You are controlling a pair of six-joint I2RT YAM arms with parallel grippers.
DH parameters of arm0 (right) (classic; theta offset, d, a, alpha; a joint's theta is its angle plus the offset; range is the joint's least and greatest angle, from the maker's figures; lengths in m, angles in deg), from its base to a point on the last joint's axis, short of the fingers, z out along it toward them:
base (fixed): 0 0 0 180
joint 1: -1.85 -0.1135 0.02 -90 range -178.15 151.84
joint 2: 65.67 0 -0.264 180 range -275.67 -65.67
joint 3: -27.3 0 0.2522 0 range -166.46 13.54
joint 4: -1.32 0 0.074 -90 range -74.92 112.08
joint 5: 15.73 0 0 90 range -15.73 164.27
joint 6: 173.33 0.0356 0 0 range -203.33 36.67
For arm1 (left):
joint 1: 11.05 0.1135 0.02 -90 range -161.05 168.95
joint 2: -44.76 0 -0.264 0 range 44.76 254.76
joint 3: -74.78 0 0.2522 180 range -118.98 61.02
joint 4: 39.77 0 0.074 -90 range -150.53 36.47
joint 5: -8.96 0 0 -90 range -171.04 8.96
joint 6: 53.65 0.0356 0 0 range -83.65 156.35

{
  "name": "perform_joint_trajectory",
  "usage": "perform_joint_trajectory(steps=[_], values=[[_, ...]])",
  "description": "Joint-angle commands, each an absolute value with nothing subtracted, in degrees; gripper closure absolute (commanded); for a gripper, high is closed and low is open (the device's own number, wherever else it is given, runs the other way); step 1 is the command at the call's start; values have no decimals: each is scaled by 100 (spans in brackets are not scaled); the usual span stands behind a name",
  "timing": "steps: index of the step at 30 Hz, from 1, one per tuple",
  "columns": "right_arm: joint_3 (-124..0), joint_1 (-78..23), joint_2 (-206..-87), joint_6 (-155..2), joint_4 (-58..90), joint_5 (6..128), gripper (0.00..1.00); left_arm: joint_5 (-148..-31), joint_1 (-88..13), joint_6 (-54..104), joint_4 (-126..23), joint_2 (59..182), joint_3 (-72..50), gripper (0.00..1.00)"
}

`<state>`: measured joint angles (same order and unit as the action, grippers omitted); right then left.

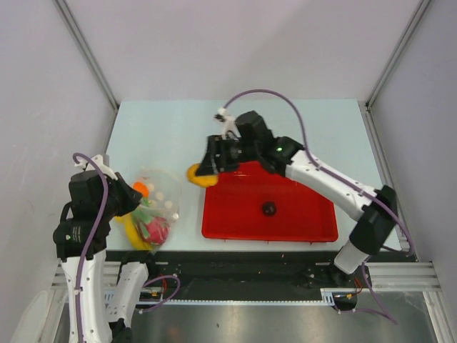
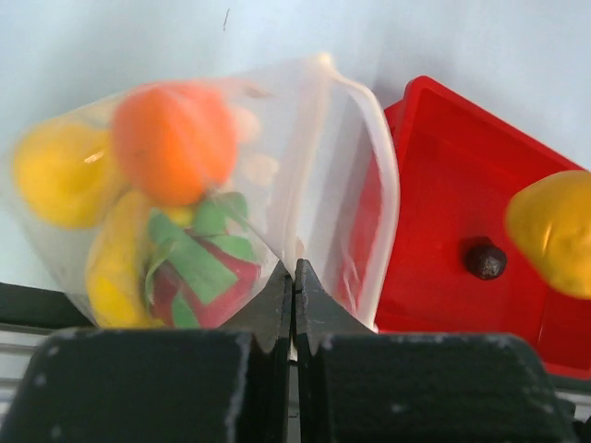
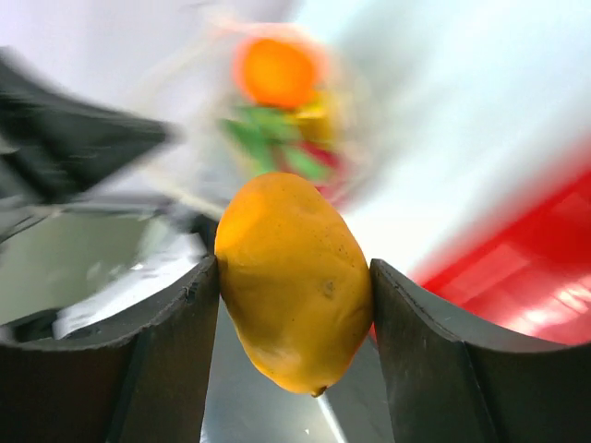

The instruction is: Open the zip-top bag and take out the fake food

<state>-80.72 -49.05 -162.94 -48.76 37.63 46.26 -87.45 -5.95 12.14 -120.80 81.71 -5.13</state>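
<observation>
The yellow mango (image 3: 294, 277) is clear of the bag, so the robot's right gripper will next carry it over the open part of the tray's bottom toward the small dark round fruit.
The clear dotted zip-top bag (image 1: 158, 204) lies left of the red tray (image 1: 300, 225), its mouth open toward the tray. Inside it I see an orange (image 2: 174, 141), a yellow pear (image 2: 57, 173), a banana bunch (image 2: 115, 272) and the pink-green dragon fruit (image 2: 199, 277). My left gripper (image 2: 294, 277) is shut on the bag's near edge. My right gripper (image 1: 202, 174) is shut on the yellow mango (image 3: 294, 277) and holds it above the tray's left corner. The small dark round fruit (image 1: 269, 209) lies in the tray.
The pale table (image 1: 171, 128) is walled by white panels at the back and sides. The tray stands at the table's front centre. A black rail (image 1: 235, 268) runs along the near edge.
</observation>
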Motion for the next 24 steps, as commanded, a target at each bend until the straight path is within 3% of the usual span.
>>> perform_joint_trajectory(steps=[1, 5, 11, 14, 15, 17, 19, 20, 24], values=[[-7014, -4185, -15576, -5747, 4890, 5474, 86, -9131, -569, 1551, -11682, 8211, -359, 100], [-6583, -4140, -15611, -6495, 5322, 6143, 83, -9553, -569, 1482, -11402, 8194, -16, 100], [-6214, -4113, -16260, -6953, 5314, 6847, 70, -10071, -578, 1323, -10998, 8150, 275, 100], [-6143, -4113, -16463, -6883, 5147, 7014, 52, -10388, -569, 1192, -10725, 8115, 319, 100], [-6152, -4122, -16515, -6865, 5095, 7005, 38, -10406, -569, 1165, -10671, 8106, 319, 100], [-6143, -4122, -16534, -6787, 5051, 7005, 24, -10503, -578, 1147, -10627, 8141, 302, 100], [-6152, -4175, -16333, -6663, 4954, 6988, 4, -10529, -578, 1156, -10627, 8176, 275, 100], [-6152, -4201, -16244, -6628, 4841, 6970, 0, -10547, -569, 1156, -10618, 8176, 275, 100], [-6345, -4359, -15735, -6033, 4489, 6752, 2, -10652, -578, 1139, -10592, 8159, 336, 100]])
